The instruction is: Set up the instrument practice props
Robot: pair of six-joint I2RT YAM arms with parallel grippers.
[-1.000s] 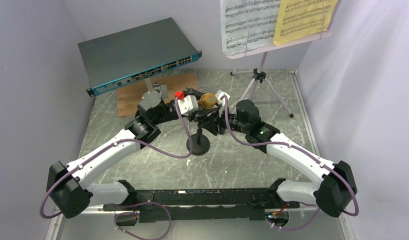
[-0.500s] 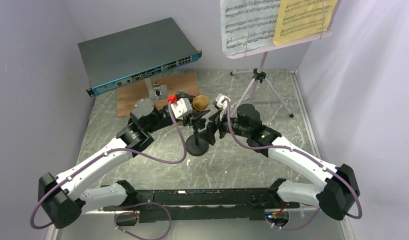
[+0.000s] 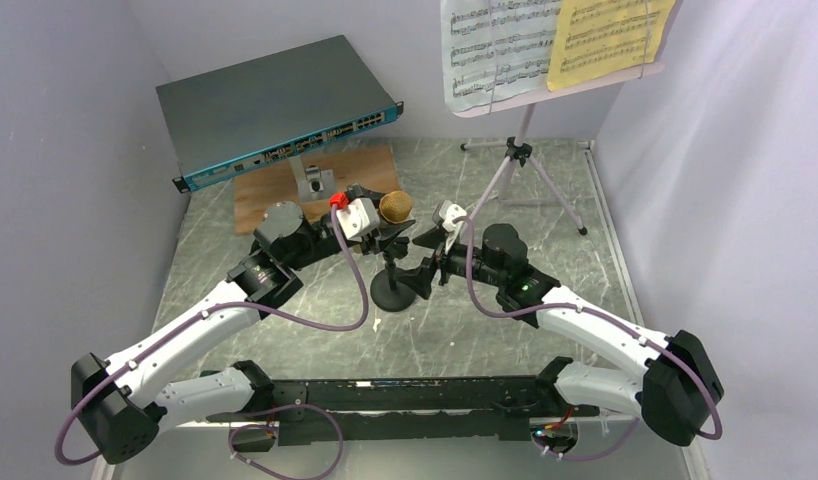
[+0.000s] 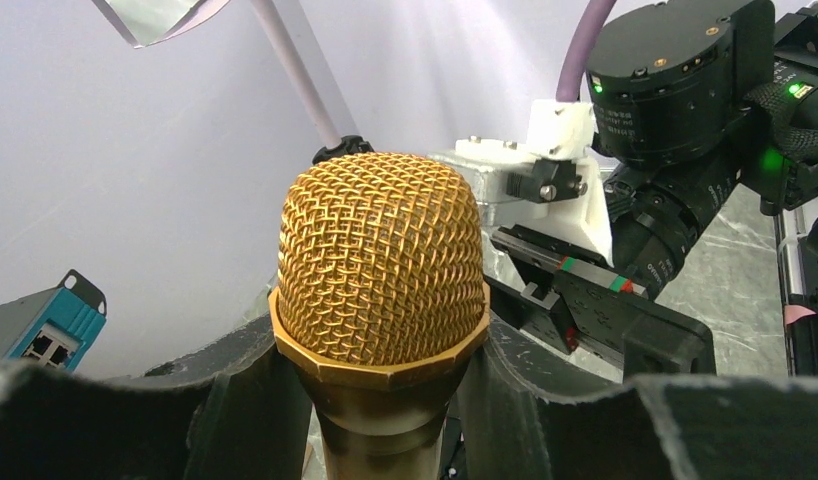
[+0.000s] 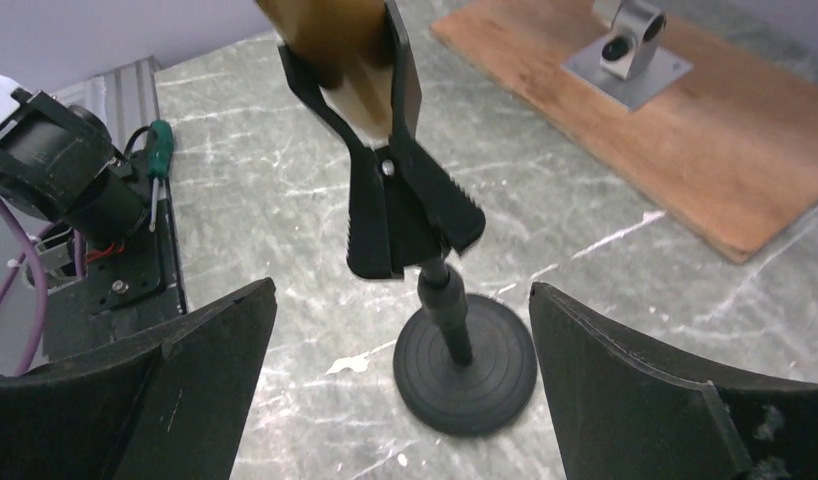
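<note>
I should lower my left gripper toward the black clip (image 3: pixel 397 246) and let go of the microphone, as the clip is below the gripper with its pegs on both sides of the microphone's gold body.
My left gripper (image 3: pixel 392 224) is shut on the gold microphone (image 3: pixel 395 207), whose mesh head (image 4: pixel 380 260) fills the left wrist view between the two dark fingers (image 4: pixel 235 400). The microphone's gold body (image 5: pixel 330 40) sits in the clip (image 5: pixel 395 200) of the short black mic stand (image 3: pixel 393 292), which stands on its round base (image 5: pixel 465 365). My right gripper (image 3: pixel 419 268) is open, just right of the stand, touching nothing; the stand's base lies ahead of its wide-apart fingers (image 5: pixel 185 380). The lilac music stand (image 3: pixel 525 150) at the back right carries the white and yellow music sheets (image 3: pixel 555 45).
A grey network switch (image 3: pixel 275 105) leans at the back left. In front of it lies a wooden board (image 3: pixel 275 190) with a metal block (image 5: pixel 630 45). Grey walls close in both sides. A green-handled screwdriver (image 5: pixel 157 150) lies by the arm bases.
My right gripper has opened and drawn back from the stand's clip. The left gripper has shifted the microphone a little to the left, still holding it.
</note>
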